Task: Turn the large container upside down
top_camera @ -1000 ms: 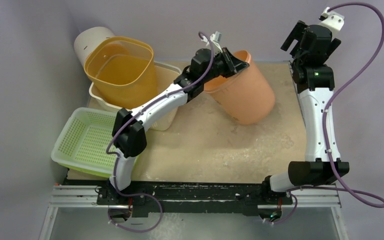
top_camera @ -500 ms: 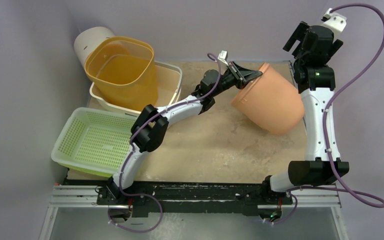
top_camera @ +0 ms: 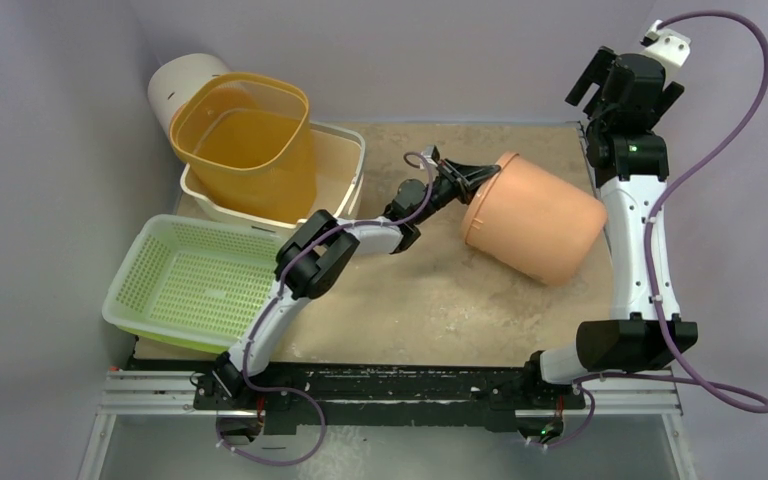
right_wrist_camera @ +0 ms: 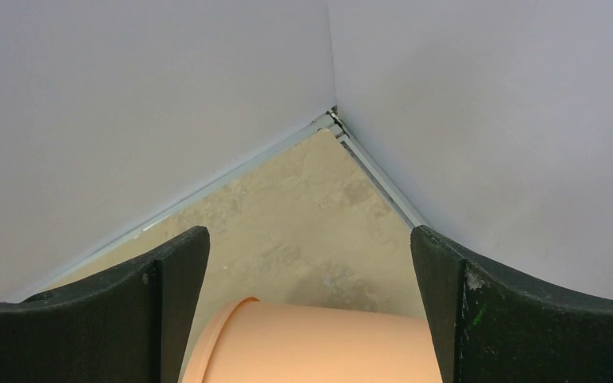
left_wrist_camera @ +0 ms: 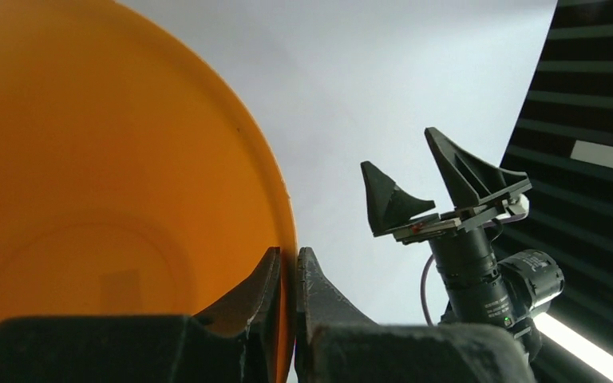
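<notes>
The container's sideways opening should tip onto the bare tabletop below and left in the top view, so my left gripper must next lower, turn and release.
The large orange container (top_camera: 535,216) lies on its side right of the table's middle, its mouth facing left. My left gripper (top_camera: 475,173) is shut on its rim. In the left wrist view the two fingers pinch the thin rim (left_wrist_camera: 289,271), one inside the container (left_wrist_camera: 88,199), one outside. My right gripper (top_camera: 600,75) is raised at the far right corner, open and empty. In the right wrist view its open fingers (right_wrist_camera: 168,295) frame the container's side (right_wrist_camera: 319,347) below.
A yellow square tub (top_camera: 245,135) sits in a cream bin (top_camera: 345,165) at the back left, with a white cylinder (top_camera: 185,85) behind. A green mesh basket (top_camera: 185,285) stands at the left front. Walls close the back and right.
My left arm has swung the container from tilted mouth-up at the back to lying on its side, lower and to the right. The right arm has barely moved.
</notes>
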{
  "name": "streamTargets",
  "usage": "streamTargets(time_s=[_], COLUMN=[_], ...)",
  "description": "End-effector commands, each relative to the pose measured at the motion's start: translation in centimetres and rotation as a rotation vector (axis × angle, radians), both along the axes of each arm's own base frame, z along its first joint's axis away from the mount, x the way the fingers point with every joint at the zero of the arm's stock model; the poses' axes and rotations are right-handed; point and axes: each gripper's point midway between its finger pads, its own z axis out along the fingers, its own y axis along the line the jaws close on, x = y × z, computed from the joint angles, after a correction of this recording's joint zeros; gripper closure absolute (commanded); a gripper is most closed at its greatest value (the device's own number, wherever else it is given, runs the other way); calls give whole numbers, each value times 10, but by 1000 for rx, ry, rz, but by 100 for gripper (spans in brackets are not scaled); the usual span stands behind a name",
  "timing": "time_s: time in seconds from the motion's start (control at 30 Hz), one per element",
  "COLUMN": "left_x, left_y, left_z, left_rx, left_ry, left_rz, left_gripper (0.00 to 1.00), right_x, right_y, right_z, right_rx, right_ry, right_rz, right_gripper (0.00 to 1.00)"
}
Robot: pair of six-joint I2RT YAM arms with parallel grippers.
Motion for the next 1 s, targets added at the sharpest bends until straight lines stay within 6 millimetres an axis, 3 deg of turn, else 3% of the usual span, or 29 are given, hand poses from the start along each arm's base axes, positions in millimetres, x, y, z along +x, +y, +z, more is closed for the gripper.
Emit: streamTargets(time_s=[0.0, 0.17, 0.33, 0.83, 0.97], left_x=[9, 32, 49, 65, 69], left_y=[39, 73, 94, 95, 99], left_z=[29, -14, -42, -134, -155], left_rx=[-155, -110, -19, 327, 423], left_ry=[4, 74, 74, 136, 151], left_rz=[45, 123, 167, 157, 169], left_gripper=[100, 100, 100, 100, 89], right_x=[-1, 2, 8, 19, 19], right_y=[-1, 0, 2, 7, 7], right_z=[18, 12, 5, -8, -11], right_rx=[-1, 4, 11, 23, 22], right_ry=[-70, -59, -46, -16, -8], right_rz=[6, 14, 26, 54, 56], right_gripper=[3, 3, 3, 3, 2])
